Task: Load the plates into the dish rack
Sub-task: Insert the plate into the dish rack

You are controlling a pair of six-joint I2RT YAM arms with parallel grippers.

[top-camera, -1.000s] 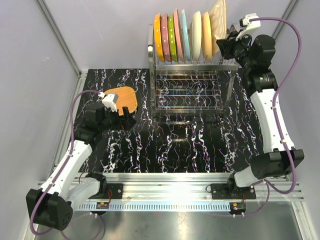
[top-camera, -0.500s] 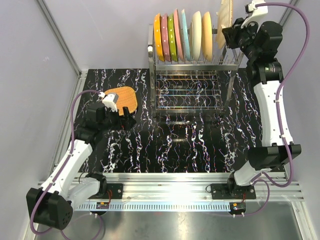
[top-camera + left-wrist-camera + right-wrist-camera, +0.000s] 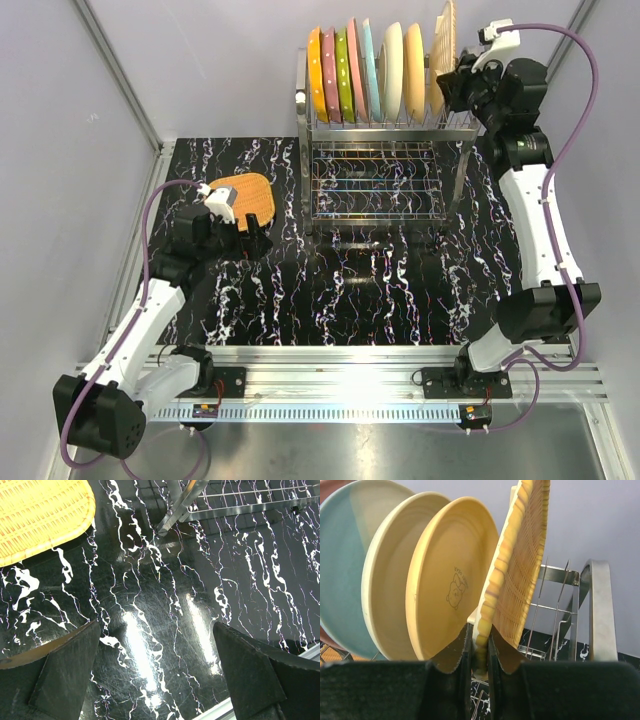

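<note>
My right gripper will move down a little toward the end wire slot of the rack beside the tan plate and let go of the wicker plate, because it is lined up with the row.
The dish rack (image 3: 303, 130) stands at the back of the table, with several plates upright in its upper tier, from dotted orange (image 3: 316, 72) to tan (image 3: 413, 72). My right gripper (image 3: 447, 84) is shut on the lower rim of a woven wicker plate (image 3: 444, 38). It holds that plate on edge at the row's right end, beside the tan plate (image 3: 451, 587). Rack prongs (image 3: 559, 605) show behind the wicker plate (image 3: 520, 555). A second woven plate (image 3: 247, 198) lies flat on the table at the left. My left gripper (image 3: 255, 240) hangs open just in front of it, with nothing between its fingers (image 3: 65, 675).
The table is black marble-patterned (image 3: 340, 290). The rack's lower wire tier (image 3: 375, 185) and a rack leg (image 3: 179, 505) lie to the right of my left gripper. The rack's tubular frame (image 3: 600, 610) rises right of the held plate. Grey walls enclose the cell.
My right arm has turned the wicker plate from tilted to edge-on, lifting it and then bringing it slightly left and down toward the row. The left arm has not moved.
</note>
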